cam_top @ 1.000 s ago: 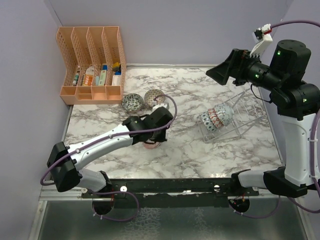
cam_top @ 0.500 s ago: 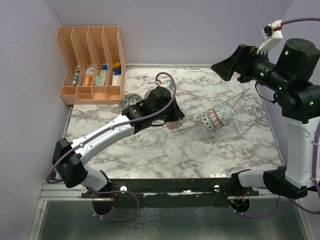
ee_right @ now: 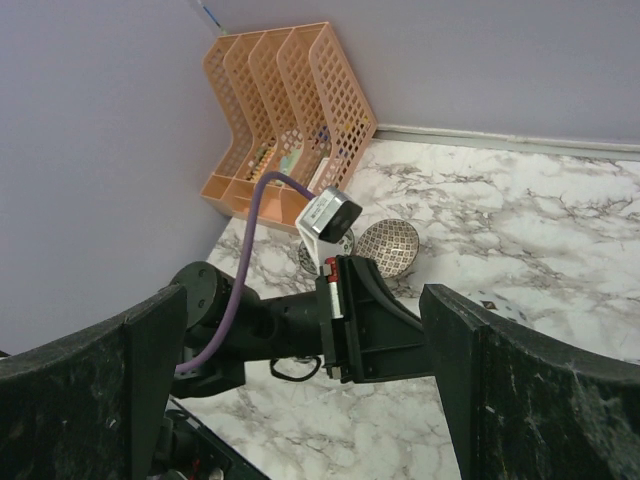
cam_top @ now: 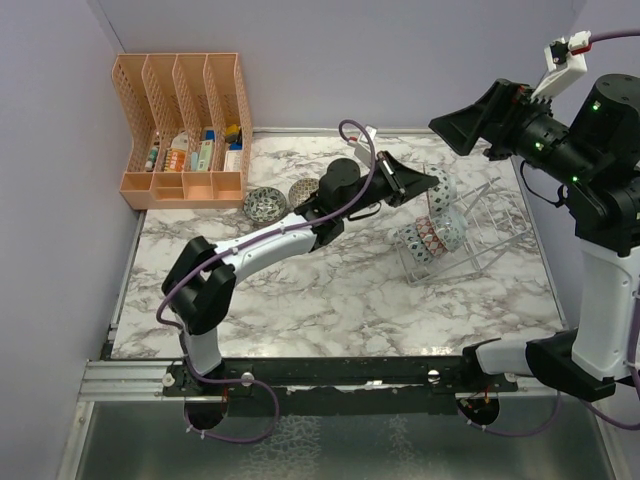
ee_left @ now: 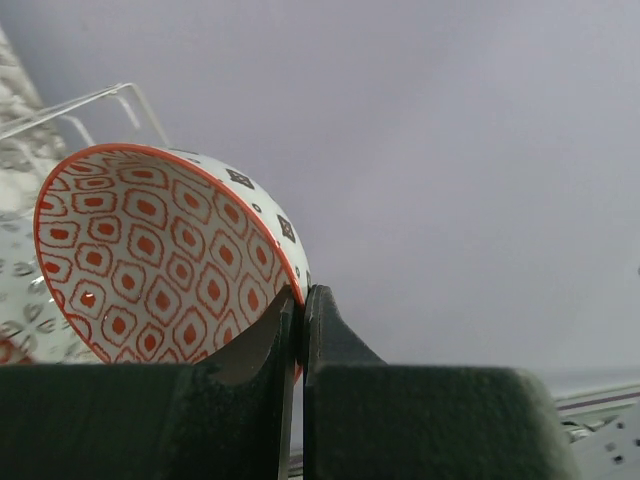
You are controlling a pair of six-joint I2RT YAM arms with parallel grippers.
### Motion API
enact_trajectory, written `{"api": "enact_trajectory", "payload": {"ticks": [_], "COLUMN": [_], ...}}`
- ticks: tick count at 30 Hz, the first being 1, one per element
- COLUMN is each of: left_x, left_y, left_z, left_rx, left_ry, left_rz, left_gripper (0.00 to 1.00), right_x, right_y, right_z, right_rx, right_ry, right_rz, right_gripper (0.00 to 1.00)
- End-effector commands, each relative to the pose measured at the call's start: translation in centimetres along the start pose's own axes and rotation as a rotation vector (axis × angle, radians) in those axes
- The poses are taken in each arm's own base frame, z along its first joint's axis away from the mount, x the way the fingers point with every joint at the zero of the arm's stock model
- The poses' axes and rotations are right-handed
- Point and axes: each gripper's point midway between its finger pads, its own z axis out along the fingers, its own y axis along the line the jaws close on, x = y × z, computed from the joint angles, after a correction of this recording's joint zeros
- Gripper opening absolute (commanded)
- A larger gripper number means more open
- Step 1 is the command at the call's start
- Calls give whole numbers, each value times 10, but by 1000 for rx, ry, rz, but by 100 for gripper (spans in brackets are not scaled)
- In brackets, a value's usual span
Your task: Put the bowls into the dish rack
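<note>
My left gripper moves right in the top view and down next to release, since free rack slots beside the standing bowls lie below it there.
My left gripper [cam_top: 432,182] is shut on the rim of a red-patterned bowl [ee_left: 150,250], one finger inside and one outside. It holds this bowl [cam_top: 445,193] on edge in the air, just over the left end of the clear dish rack [cam_top: 478,232]. A rack wire [ee_left: 95,100] shows behind the bowl. Three bowls stand on edge in the rack, one pink-banded [cam_top: 418,240] and two blue [cam_top: 449,228]. A grey-green bowl [cam_top: 264,204] and a beige-brown bowl [cam_top: 303,190] sit on the marble table [cam_top: 330,300]. My right gripper [cam_top: 458,125] hangs open and empty high above the rack's far side.
A peach file organizer [cam_top: 185,125] holding small items stands at the back left corner. In the right wrist view the left arm [ee_right: 270,325] crosses between the right gripper's spread fingers [ee_right: 150,340], with the beige-brown bowl [ee_right: 388,246] and the organizer [ee_right: 285,110] beyond. Purple walls enclose the table.
My left arm lifted the red bowl off the table's middle and carried it right and up to the rack. My right gripper drew slightly up and to the right.
</note>
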Motion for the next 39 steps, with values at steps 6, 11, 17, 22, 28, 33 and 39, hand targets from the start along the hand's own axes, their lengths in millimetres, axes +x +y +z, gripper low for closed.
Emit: {"api": "enact_trajectory", "payload": {"ticks": [6,11,17,22,28,33,39], "left_x": [-6,2,14,17,22,28,33], "left_y": [-73,-63,-42,-22,-5,16,32], "left_z": [20,33,48,57,65,72,73], "left_rx": [384,417,410,395,328,294,285], "left_ry": [-57,-67,-76,-99,-96,-93,-94], "left_rz": [-268,-344,-421,-463,-476,-510,-524], "left_gripper": [0,0,0,0,0,0,0], "right_x": [-2,-1,2,4,8,10,13], "right_y": [0,-2,-5,-6,-9,-10,-12], "right_z": [-3,-5,-7,-7,-8,-7,-5], "right_rx": [3,15,30,34,43,47,48], "right_ry": [-8,-2,9,20,32,38,49], "right_rz": [4,-4,-18,-25,-30,-30,-32], "right_gripper": [100,100,100,100,100,99,99]}}
